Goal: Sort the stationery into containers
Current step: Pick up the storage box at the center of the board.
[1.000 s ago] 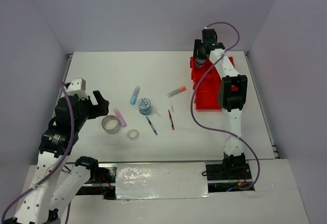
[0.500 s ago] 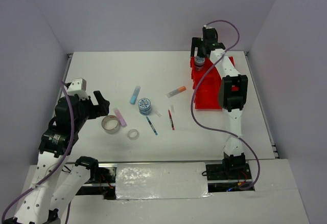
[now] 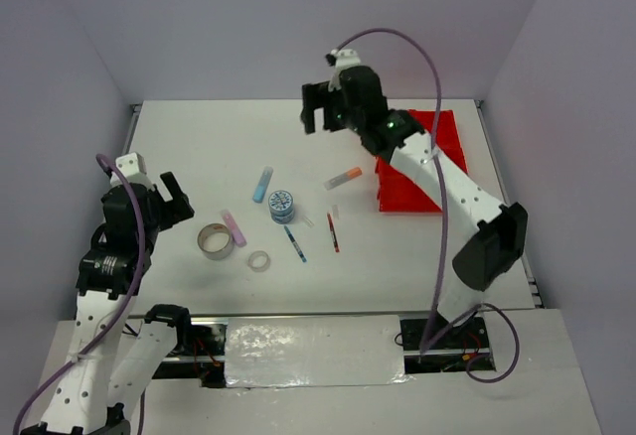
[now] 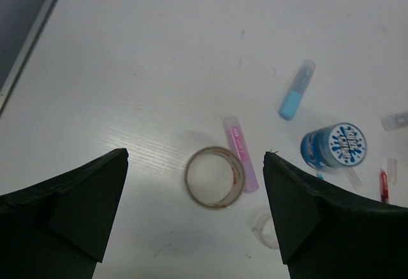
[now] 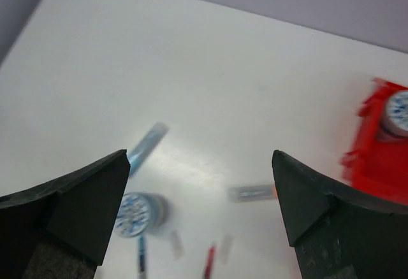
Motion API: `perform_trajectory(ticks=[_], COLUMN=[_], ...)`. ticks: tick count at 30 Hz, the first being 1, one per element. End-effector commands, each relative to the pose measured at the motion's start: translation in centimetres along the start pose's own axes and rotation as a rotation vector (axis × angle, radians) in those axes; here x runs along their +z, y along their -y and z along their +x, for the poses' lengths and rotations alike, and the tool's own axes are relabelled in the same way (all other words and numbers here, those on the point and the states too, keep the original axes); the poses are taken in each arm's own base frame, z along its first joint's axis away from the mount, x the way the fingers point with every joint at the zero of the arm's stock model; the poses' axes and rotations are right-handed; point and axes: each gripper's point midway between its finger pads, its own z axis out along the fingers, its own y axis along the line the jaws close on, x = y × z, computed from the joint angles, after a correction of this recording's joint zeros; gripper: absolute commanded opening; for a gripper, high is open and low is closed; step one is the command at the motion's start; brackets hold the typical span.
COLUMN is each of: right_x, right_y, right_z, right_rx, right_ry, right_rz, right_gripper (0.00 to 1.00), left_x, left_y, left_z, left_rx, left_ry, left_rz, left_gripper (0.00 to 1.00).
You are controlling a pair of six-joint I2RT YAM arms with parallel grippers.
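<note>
I will move my right gripper back and down around the matching jar beside the blue stick next, since one blue-patterned jar already sits in the red tray [image 3: 402,195].
The red tray [image 3: 402,195] stands at the back right; in the right wrist view [image 5: 379,158] one blue-patterned jar sits in it. My right gripper [image 3: 323,120] is open and empty, high over the back middle of the table [image 5: 199,153]. On the table lie the other blue-patterned jar [image 3: 282,204], a blue stick [image 3: 262,184], an orange-capped stick [image 3: 343,178], a pink stick [image 3: 234,226], a silver tape ring [image 3: 215,240], a clear ring [image 3: 258,260], a blue pen [image 3: 295,243] and a red pen [image 3: 333,232]. My left gripper [image 3: 171,197] is open and empty, left of the silver ring [image 4: 215,177].
The right arm's white link crosses slantwise over the tray's middle and front right. Grey walls close the table at the back and both sides. A dark strip runs along the table's left edge [image 4: 29,37].
The right gripper has left the jar in the tray and swung left, out over the table. The left arm has drawn back a little to the left.
</note>
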Motion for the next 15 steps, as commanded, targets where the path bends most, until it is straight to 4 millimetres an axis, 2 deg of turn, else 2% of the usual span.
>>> perform_trajectory(ticks=[1,3,4,5,6,9,13,15], right_x=[-1.2,-0.3,-0.2,0.3,1.6,4.0,4.7,4.9], right_y=[-4.4,-6.2,-8.2,-9.2,-11.1,-12.4,-14.7,-14.9], right_z=[3.6,6.2,7.5,8.1,10.7,14.4,18.5,19.8], right_rx=[0.037,0.038,0.017,0.006,-0.02,-0.072,-0.089,-0.1], right_ry=[-0.024,-0.029,-0.032,-0.038,-0.101,-0.212,-0.277,-0.294], right_rz=[-0.027,-0.007,-0.013,-0.027,-0.05,0.002,-0.062,-0.058], right_gripper=[1.0,1.0,1.0,1.0,1.0,1.0,1.0,1.0], left_x=[-0.1,0.1,0.2,0.2,0.3,0.4,0.4,0.4], left_y=[-1.1,-0.6,-0.4,-0.4,-0.3,0.0,0.2,0.5], left_z=[-1.9,-1.6,-1.5,-1.5,-1.5,-1.4,-1.2,-1.2], left_rx=[-0.052,-0.038,-0.034,-0.033,-0.03,-0.024,-0.019,-0.015], left_ry=[0.054,0.037,0.033,0.033,0.032,0.025,0.019,0.02], left_rz=[-0.064,-0.033,-0.025,-0.022,-0.017,-0.002,0.01,0.023], left_gripper=[0.99,0.99,0.99,0.99,0.99,0.99,0.99,0.99])
